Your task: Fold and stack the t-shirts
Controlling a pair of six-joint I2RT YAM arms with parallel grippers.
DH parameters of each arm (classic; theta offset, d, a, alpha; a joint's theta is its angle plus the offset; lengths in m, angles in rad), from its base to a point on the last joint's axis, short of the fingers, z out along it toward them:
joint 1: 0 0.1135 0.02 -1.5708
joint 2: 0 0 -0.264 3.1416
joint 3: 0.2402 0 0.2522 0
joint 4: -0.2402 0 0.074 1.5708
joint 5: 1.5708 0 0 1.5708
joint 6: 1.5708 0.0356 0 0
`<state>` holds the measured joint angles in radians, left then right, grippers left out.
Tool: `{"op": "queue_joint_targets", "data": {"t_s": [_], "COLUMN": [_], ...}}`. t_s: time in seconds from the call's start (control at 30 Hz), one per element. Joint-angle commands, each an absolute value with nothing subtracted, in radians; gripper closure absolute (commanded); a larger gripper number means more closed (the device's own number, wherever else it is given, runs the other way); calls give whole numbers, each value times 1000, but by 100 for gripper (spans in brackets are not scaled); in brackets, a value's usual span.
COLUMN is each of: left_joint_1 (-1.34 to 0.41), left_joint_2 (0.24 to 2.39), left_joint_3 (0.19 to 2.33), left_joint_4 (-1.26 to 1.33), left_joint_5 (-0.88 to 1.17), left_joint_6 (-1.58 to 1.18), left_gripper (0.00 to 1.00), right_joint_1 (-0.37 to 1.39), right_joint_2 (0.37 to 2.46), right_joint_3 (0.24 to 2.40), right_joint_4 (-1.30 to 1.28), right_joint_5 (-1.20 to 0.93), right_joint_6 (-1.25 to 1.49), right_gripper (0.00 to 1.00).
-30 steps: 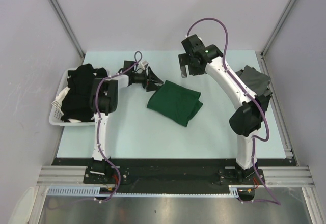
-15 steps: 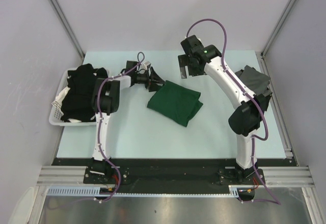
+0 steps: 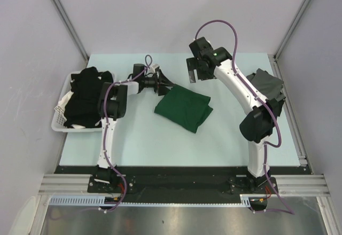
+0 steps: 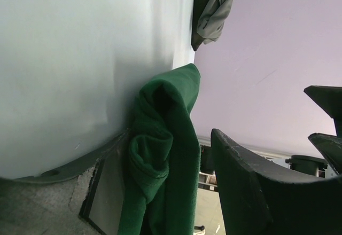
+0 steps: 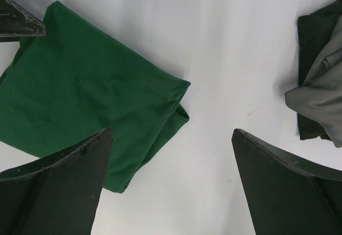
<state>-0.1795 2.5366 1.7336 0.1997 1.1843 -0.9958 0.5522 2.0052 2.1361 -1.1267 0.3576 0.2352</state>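
My left gripper is open with the green t-shirt's far corner already standing between its fingers. It needs to stay low and close its fingers on the edge of the cloth next.
A dark green t-shirt [image 3: 183, 107] lies folded mid-table. It also shows in the left wrist view [image 4: 165, 155] and the right wrist view [image 5: 80, 96]. My left gripper [image 3: 166, 85] is low at its far left corner, open, jaws astride the cloth edge [image 4: 171, 139]. The cloth rests against one finger, with a gap to the other. My right gripper [image 3: 195, 73] hangs open and empty above the table, beyond the shirt's far right corner [image 5: 172, 133]. A grey t-shirt [image 3: 265, 84] lies crumpled at the right edge. Black t-shirts [image 3: 83, 99] fill the basket.
The white slatted basket [image 3: 59, 115] stands at the table's left edge. The grey shirt [image 5: 320, 91] lies over a darker cloth [image 5: 310, 37]. Metal frame posts stand at the table's back corners. Bare table lies in front of the green shirt.
My left gripper has slid right, onto the green shirt's far left corner. The right arm has barely moved.
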Motion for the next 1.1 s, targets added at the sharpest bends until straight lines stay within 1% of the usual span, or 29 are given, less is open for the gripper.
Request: {"op": "queue_joint_targets", "data": {"t_s": [0.0, 0.2, 0.37, 0.43, 0.5, 0.6, 0.63, 0.7, 0.73, 0.8, 0.83, 0.87, 1.03, 1.07], "left_joint_1": [-202, -204, -204, -204, -204, -204, -204, -204, -206, -206, -206, -206, -207, -207], "left_joint_2": [2579, 2577, 2583, 2580, 2576, 2562, 2559, 2553, 2553, 2551, 2553, 2551, 2519, 2507], "left_joint_3": [1746, 1782, 1867, 1896, 1902, 1907, 1907, 1913, 1916, 1919, 1922, 1922, 1911, 1908], "left_joint_4": [173, 26, -224, -303, -334, -380, -397, -417, -437, -449, -462, -466, -480, -482], "left_joint_5": [1170, 1149, 1095, 1049, 1011, 957, 950, 927, 907, 896, 888, 878, 802, 754], "left_joint_6": [-960, -862, -709, -652, -623, -594, -586, -568, -560, -549, -546, -543, -522, -514], "left_gripper": [34, 34, 34, 34, 37, 49, 59, 69, 75, 84, 96, 100, 100, 100], "right_joint_1": [557, 555, 554, 554, 552, 552, 552, 552, 552, 552, 552, 552, 558, 561], "right_joint_2": [2023, 2029, 2028, 2025, 2022, 2016, 2011, 2008, 2006, 2000, 1997, 1996, 1993, 1994], "right_joint_3": [2194, 2201, 2201, 2201, 2198, 2194, 2189, 2184, 2184, 2180, 2178, 2178, 2175, 2177], "right_joint_4": [-1135, -1137, -1134, -1132, -1131, -1126, -1124, -1117, -1117, -1111, -1111, -1109, -1101, -1098], "right_joint_5": [364, 361, 356, 356, 357, 359, 359, 357, 357, 357, 357, 357, 354, 371], "right_joint_6": [236, 238, 238, 236, 238, 238, 238, 239, 242, 242, 244, 244, 227, 224], "right_gripper": [0, 0, 0, 0, 0, 0, 0, 0, 0, 0, 0, 0, 0, 0]}}
